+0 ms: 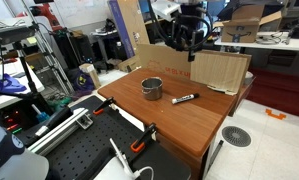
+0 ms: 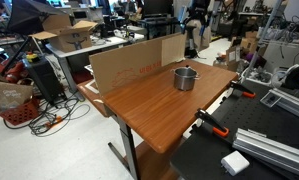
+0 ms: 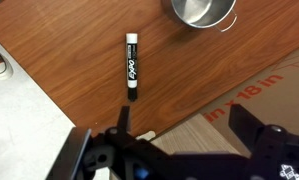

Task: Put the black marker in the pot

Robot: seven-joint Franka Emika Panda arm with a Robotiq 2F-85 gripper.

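Note:
To reach the black marker's dark end [image 1: 195, 96] [image 3: 133, 92], my gripper needs to lower toward the table first.
The black marker [image 3: 131, 66] lies flat on the wooden table [image 3: 79, 40], its lighter band toward the far end in the wrist view. It also shows in an exterior view [image 1: 184, 98], just beside the pot [image 1: 152, 87]. The grey metal pot stands upright on the table in both exterior views [image 2: 185, 78] and at the top edge of the wrist view [image 3: 201, 10]. My gripper [image 3: 184, 125] is open and empty, well above the table [image 1: 189, 38], near the cardboard edge. In the exterior view from the far side, I cannot make out the marker.
A cardboard sheet [image 1: 224, 70] stands along one table edge; it also shows in an exterior view [image 2: 134, 62] and below my jaws [image 3: 239, 100]. Orange clamps [image 1: 139, 146] grip the black bench's edge. A black perforated bench [image 2: 259, 150] adjoins the table.

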